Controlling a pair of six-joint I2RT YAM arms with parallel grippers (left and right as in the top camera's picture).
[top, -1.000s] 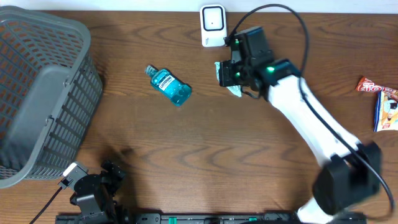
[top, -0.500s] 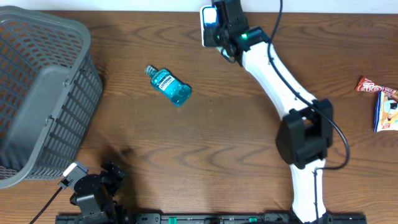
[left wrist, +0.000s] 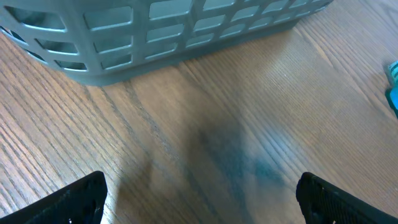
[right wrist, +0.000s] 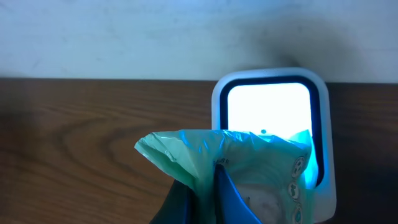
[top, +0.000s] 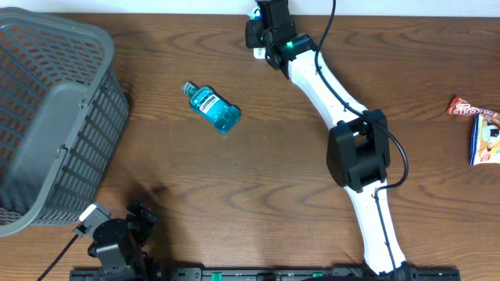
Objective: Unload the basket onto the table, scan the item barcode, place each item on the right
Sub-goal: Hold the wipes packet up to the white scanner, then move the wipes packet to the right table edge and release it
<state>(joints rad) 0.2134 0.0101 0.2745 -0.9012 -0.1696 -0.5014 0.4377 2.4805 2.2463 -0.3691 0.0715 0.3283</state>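
Observation:
My right gripper will next move the packet to the right in the overhead view and down beside the snack packets, because the packet is hanging in the scanner's blue light.
In the right wrist view my right gripper [right wrist: 211, 171] is shut on the item, a pale green plastic packet [right wrist: 249, 162], pinching its crimped edge. The packet hangs right in front of the white scanner [right wrist: 270, 102], whose window glows bright and throws blue light on the packet; its lower part is covered by the packet. From overhead the right gripper [top: 262, 27] sits over the scanner at the table's far edge and hides most of it and the packet. My left gripper [left wrist: 208, 202] stands open above bare wood at the near left, holding nothing.
A blue mouthwash bottle [top: 212, 107] lies on the table left of centre. A grey plastic basket [top: 47, 117] fills the left side, just beyond the left gripper [top: 129, 226]. Snack packets [top: 480, 125] lie at the right edge. A wall runs behind the scanner.
The right arm has stretched out toward the far edge, carrying the green packet from the near side of the scanner, slightly right, to directly in front of it. The left arm has not moved.

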